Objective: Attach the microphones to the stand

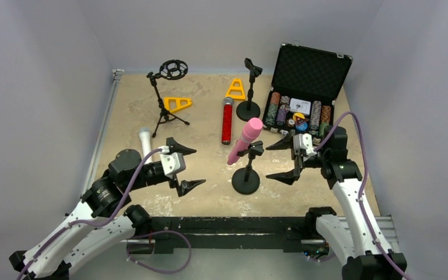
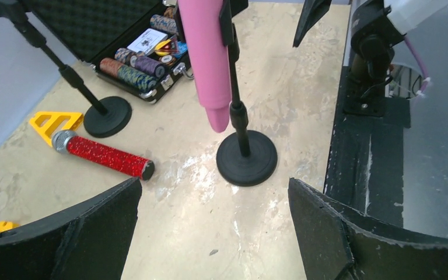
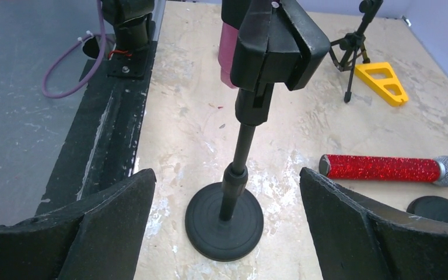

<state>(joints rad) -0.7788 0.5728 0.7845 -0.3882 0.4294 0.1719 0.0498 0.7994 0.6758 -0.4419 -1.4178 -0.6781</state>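
Observation:
My right gripper moves to the left in the top view onto the thin pole under the clip (image 1: 249, 165) (image 3: 244, 144) next, since the pink microphone occupies the clip above.
The pink microphone (image 1: 245, 140) sits tilted in the clip of the near round-base stand (image 1: 246, 181); it also shows in the left wrist view (image 2: 205, 58). The glittery red microphone (image 1: 227, 121) lies flat on the table, also seen in the left wrist view (image 2: 102, 154) and the right wrist view (image 3: 392, 168). The white microphone (image 1: 145, 142) lies partly hidden behind my left arm. My left gripper (image 1: 185, 166) is open and empty, left of the stand. My right gripper (image 1: 282, 160) is open and empty, right of the stand.
A second round-base stand (image 1: 249, 88) and a tripod stand with a ring mount (image 1: 166, 96) are at the back. Two yellow wedges (image 1: 177, 104) (image 1: 235, 89) lie near them. An open black case of poker chips (image 1: 300, 99) stands back right.

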